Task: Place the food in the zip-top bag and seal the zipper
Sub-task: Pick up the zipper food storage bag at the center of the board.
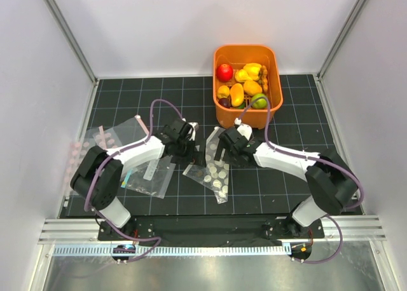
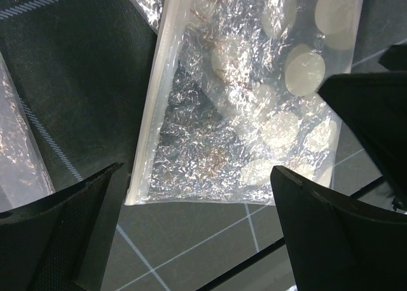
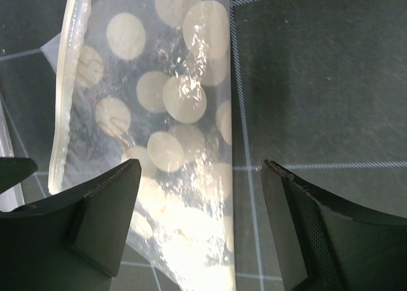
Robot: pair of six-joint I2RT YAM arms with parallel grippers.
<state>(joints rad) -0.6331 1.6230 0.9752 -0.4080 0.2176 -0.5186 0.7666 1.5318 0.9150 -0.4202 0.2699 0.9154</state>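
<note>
My right gripper moves down next onto the bag's side edge (image 1: 228, 166) (image 3: 231, 171) opposite the zipper and closes on it, as it already runs between its open fingers.
The food lies in an orange basket (image 1: 277, 81) at the back: a red apple (image 1: 224, 72), a yellow pepper (image 1: 252, 70), a mango (image 1: 236, 95) and a green lime (image 1: 259, 101). The zip-top bag (image 1: 215, 171) (image 2: 241, 100) (image 3: 159, 100), clear with white dots, lies flat and empty on the black mat between both arms. Its zipper (image 2: 150, 113) (image 3: 63, 107) runs along one long edge. My left gripper (image 1: 193, 155) (image 2: 197, 234) hangs open just off the bag's short end, holding nothing. Over the bag's other end, my right gripper (image 1: 222, 152) (image 3: 200, 227) stands open, the bag's side edge under its gap.
Other clear bags lie to the left: one with a teal strip (image 1: 145, 171) and one with pink dots (image 1: 109, 138). White walls enclose the black gridded mat (image 1: 299, 107). The basket stands just behind the right gripper.
</note>
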